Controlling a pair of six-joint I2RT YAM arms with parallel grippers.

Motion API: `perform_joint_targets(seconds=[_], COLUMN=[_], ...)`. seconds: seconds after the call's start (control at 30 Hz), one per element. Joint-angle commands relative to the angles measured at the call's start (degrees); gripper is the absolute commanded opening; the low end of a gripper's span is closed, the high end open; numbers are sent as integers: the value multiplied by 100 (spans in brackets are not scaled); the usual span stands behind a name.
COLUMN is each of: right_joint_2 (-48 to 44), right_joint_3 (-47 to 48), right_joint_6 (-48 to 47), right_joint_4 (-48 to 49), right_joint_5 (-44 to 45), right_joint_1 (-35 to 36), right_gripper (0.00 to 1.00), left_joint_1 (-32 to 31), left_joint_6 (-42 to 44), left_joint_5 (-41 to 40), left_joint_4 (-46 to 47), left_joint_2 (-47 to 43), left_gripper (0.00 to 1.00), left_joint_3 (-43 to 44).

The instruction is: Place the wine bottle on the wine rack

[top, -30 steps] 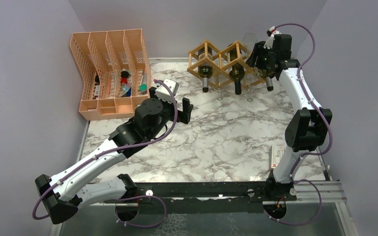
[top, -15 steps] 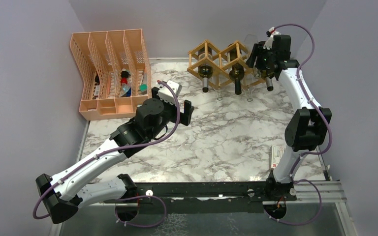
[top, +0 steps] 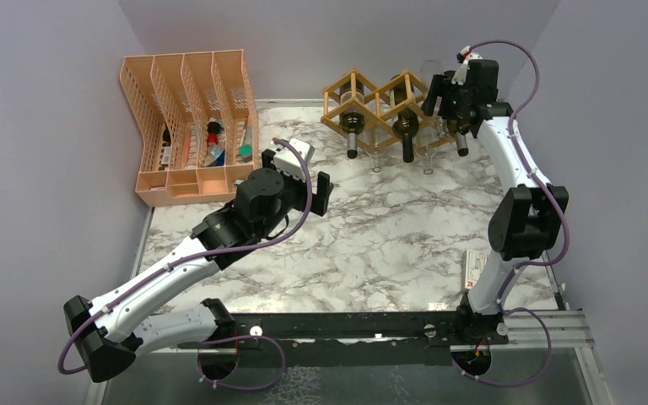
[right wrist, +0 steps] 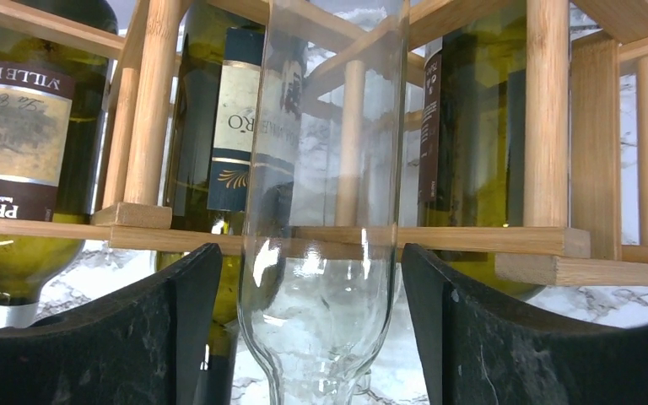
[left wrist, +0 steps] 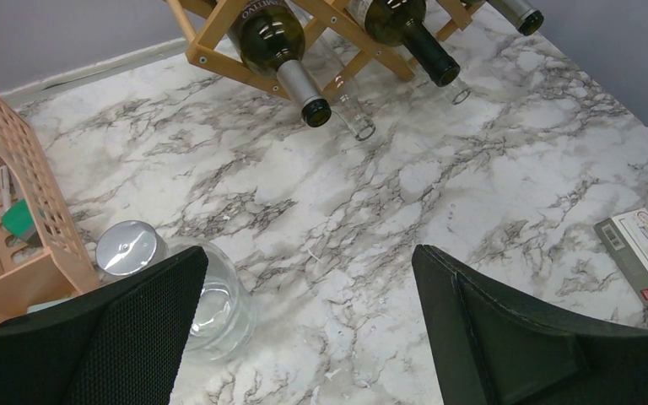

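Observation:
The right gripper moves back and to the left in the top view onto the jar's silver lid next, since the clear bottle lies in its rack cell.
The light wood wine rack [top: 380, 101] stands at the back of the marble table. It holds dark green wine bottles [top: 406, 128] and clear glass bottles, necks pointing toward me. My right gripper [top: 449, 105] is at the rack's right end. In the right wrist view it [right wrist: 310, 253] is open around a clear glass wine bottle [right wrist: 329, 169] that lies on the rack, with a gap on each side of the bottle. My left gripper [top: 321, 192] is open and empty over the table; in its wrist view [left wrist: 308, 278] the rack [left wrist: 211, 38] is far ahead.
A peach mesh file organizer [top: 190, 122] with small items stands at the back left. A clear glass jar [left wrist: 215, 295] with a silver lid sits beside my left finger. A small white box [top: 477, 270] lies near the right arm's base.
My right gripper has opened wider, staying almost still at the rack's right end. My left arm has shifted a little to the right.

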Motion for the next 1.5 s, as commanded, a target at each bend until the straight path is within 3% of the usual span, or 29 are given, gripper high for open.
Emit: perform_joint_targets(seconds=[0.0, 0.2, 0.43, 0.8, 1.0, 1.13, 1.47], right_joint_2=[-407, -999, -1855, -2635, -2198, -1490, 27], right_joint_3=[112, -123, -862, -1779, -1883, -1460, -90], right_joint_6=[-48, 23, 242, 150, 127, 3, -87], right_joint_4=[53, 13, 177, 612, 869, 773, 613], right_joint_5=[379, 457, -777, -988, -645, -248, 629], right_joint_1=[-13, -10, 188, 2575, 3864, 4476, 5076], right_gripper=[83, 85, 82, 79, 77, 77, 74], left_joint_1=[-6, 0, -3, 2, -1, 0, -2], left_joint_6=[73, 149, 412, 816, 981, 989, 922], left_joint_5=[-293, -725, -1152, -2003, -2338, -2428, -2467], left_joint_4=[14, 22, 95, 147, 335, 427, 405], left_joint_2=[9, -8, -103, -588, -1050, -1337, -1614], left_gripper=[99, 99, 99, 99, 99, 99, 99], left_joint_3=[93, 215, 413, 655, 702, 655, 528])
